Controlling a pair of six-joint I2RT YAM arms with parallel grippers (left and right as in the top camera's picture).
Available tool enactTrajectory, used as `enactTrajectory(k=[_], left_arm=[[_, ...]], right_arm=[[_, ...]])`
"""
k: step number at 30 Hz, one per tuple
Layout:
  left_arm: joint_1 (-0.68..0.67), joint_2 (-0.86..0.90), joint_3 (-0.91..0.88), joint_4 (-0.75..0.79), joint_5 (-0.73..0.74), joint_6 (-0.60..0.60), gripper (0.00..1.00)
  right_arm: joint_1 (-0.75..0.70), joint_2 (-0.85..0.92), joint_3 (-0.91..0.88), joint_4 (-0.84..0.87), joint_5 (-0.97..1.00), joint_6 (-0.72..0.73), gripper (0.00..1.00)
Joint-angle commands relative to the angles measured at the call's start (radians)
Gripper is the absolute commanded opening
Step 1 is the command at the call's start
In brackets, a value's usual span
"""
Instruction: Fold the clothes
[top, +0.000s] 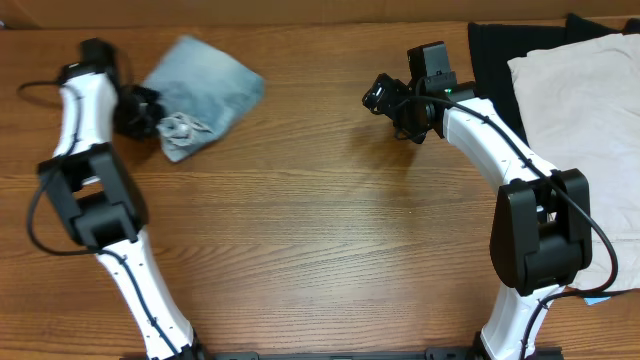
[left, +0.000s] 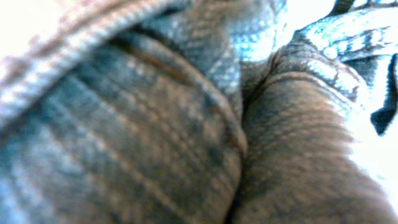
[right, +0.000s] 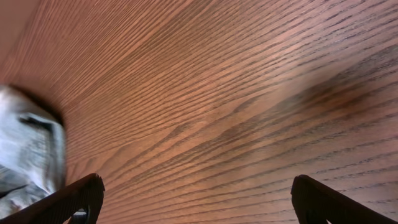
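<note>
The denim shorts (top: 205, 88) go to the left in the overhead view with my left gripper next and are released by the table's far corner, where bare wood lies.
The light-blue denim shorts (top: 205, 88) lie bunched at the back left of the wooden table, with a pale crumpled part at their front edge. My left gripper (top: 138, 112) is at the shorts' left edge. In the left wrist view, denim (left: 155, 124) fills the whole frame and hides the fingers, which seem closed on the cloth. My right gripper (top: 385, 95) is open and empty over bare wood, well right of the shorts. Its two dark fingertips stand wide apart in the right wrist view (right: 202, 205), where the shorts (right: 25, 155) show at the left edge.
A large cream-white garment (top: 585, 120) lies at the back right on top of a black garment (top: 495, 55). Bare wooden table (top: 320, 230) lies between the two arms and toward the front.
</note>
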Motion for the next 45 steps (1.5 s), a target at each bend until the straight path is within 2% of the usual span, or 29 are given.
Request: enactTrajectory(k=[1,3,5,13,18,21,22,23,27,32,37,43,45], left_arm=[[0.061,0.021,-0.017,0.051,-0.049,-0.241,0.05],[0.088,0.021,-0.018,0.113,-0.080,-0.344,0.06],[0.090,0.021,-0.018,0.182,-0.134,-0.396,0.05],[0.089,0.021,-0.018,0.315,-0.217,-0.432,0.04],[0.089,0.021,-0.018,0.322,-0.217,-0.431,0.10],[0.089,0.021,-0.018,0.321,-0.217,-0.396,0.61],[0.089,0.021,-0.017,0.322,-0.216,-0.347,0.87],[0.089,0.021,-0.017,0.323,-0.205,-0.298,1.00],[0.094,0.008,-0.016,0.320,-0.124,-0.094,1.00],[0.104,-0.062,-0.016,0.241,-0.123,-0.020,1.00],[0.104,-0.199,-0.016,0.166,-0.123,0.109,1.00],[0.104,-0.400,-0.016,0.056,-0.146,0.266,1.00],[0.097,-0.464,-0.016,0.031,-0.117,0.328,1.00]], right_arm=[[-0.001,0.001,0.011,0.006,0.023,0.001,1.00],[-0.001,0.001,0.011,0.006,0.026,0.001,1.00],[-0.001,0.001,0.011,0.006,0.034,0.001,1.00],[0.000,0.003,0.011,0.014,0.042,0.002,1.00],[0.000,0.003,0.011,0.017,0.042,0.002,1.00],[0.000,0.003,0.011,0.016,0.042,0.002,1.00],[0.000,0.003,0.011,0.016,0.041,0.002,1.00],[0.000,0.003,0.011,0.016,0.041,0.002,1.00],[0.002,0.003,0.011,0.009,0.041,0.002,1.00],[0.004,0.003,0.011,0.010,0.040,0.002,1.00],[0.004,-0.005,0.011,0.005,0.027,-0.001,1.00],[0.005,-0.097,0.013,-0.005,-0.008,-0.134,1.00],[0.005,-0.152,0.013,-0.011,-0.038,-0.231,1.00]])
